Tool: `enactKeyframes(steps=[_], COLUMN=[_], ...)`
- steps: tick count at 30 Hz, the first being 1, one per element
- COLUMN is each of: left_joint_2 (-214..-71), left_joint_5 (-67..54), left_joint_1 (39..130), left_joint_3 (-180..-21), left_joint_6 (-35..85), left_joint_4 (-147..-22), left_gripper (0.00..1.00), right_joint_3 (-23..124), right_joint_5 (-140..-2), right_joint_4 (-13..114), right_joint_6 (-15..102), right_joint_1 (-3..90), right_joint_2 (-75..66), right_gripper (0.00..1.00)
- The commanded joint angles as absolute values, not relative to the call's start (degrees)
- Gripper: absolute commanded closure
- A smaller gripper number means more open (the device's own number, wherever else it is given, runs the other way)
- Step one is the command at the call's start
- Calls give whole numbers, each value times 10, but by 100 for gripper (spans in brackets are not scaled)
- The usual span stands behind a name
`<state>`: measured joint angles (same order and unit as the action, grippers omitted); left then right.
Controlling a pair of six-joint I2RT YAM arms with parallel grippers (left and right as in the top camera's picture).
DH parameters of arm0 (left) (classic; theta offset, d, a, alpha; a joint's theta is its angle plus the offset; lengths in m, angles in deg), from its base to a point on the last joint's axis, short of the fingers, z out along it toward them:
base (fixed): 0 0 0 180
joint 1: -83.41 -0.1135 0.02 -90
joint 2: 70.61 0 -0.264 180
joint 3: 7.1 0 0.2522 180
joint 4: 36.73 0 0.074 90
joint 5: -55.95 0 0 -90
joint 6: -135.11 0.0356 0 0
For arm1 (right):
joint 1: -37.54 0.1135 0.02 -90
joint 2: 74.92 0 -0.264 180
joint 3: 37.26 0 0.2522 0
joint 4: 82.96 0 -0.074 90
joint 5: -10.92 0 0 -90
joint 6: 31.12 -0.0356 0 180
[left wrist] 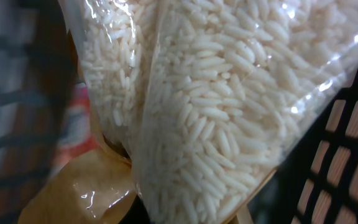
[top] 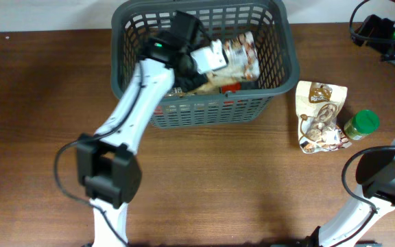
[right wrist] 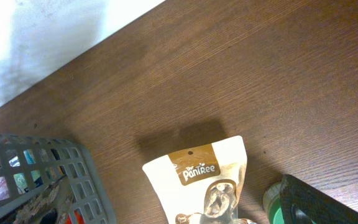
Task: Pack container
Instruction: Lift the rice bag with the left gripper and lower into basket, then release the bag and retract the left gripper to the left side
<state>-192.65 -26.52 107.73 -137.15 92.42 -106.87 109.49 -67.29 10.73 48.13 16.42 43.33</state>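
The rice bag still hangs above the things inside, so my left gripper will lower deeper into the basket beside the basket's near side first, then open.
The dark grey slotted basket (top: pixel 280 41) stands at the back centre of the table. My left arm reaches into it, and my left gripper (top: pixel 199 58) holds a clear bag of white rice (top: pixel 211 56) just above the things inside. In the left wrist view the rice bag (left wrist: pixel 229 99) fills the frame and hides the fingers, with the basket wall (left wrist: pixel 347 155) at the right. A printed snack pouch (top: pixel 244 53) lies inside the basket. My right gripper (top: pixel 384 31) hangs over the far right; both dark fingers (right wrist: pixel 328 202) show in its wrist view.
A brown and white Pantree pouch (top: pixel 321 115) (right wrist: pixel 204 180) lies flat on the table right of the basket. A green-lidded jar (top: pixel 362 125) (right wrist: pixel 273 208) lies beside it. A brown glossy pouch (left wrist: pixel 86 193) sits under the rice. The basket corner (right wrist: pixel 73 162) shows at lower left.
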Motion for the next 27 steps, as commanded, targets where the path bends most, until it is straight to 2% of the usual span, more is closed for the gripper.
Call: enactKeyframes(steps=[1,8,9,10,11,12,14,18,27], left_joint_2=[-1951,-1963,-1963,-1963,-1963,-1963,-1958,-1946,-1905], left_joint_5=[-250,-265,-275,-281,-285,-290,-307,-320,-307], left_joint_1=[1102,1128,1129,1131,1131,1131,1130,1119,1047], left_joint_3=[-1377,-1377,-1377,-1377,-1377,-1377,-1384,-1439,-1728], left_joint_6=[915,908,899,886,870,855,828,792,698], left_joint_4=[-1067,-1067,-1067,-1067,-1068,-1070,-1083,-1147,-1321], left_gripper=[98,98,90,78,55,27,1,1,1], right_joint_3=[1107,1107,1107,1107,1107,1107,1107,1107,1107], right_joint_5=[-680,-680,-680,-680,-680,-680,-680,-680,-680], right_joint_4=[109,109,109,109,109,109,109,109,109], right_joint_6=[479,479,479,479,479,479,479,479,479], right_joint_1=[165,165,165,165,165,165,165,165,165], right_joint_2=[436,436,436,436,436,436,436,436,436], right_gripper=[1,1,1,1,1,1,1,1,0])
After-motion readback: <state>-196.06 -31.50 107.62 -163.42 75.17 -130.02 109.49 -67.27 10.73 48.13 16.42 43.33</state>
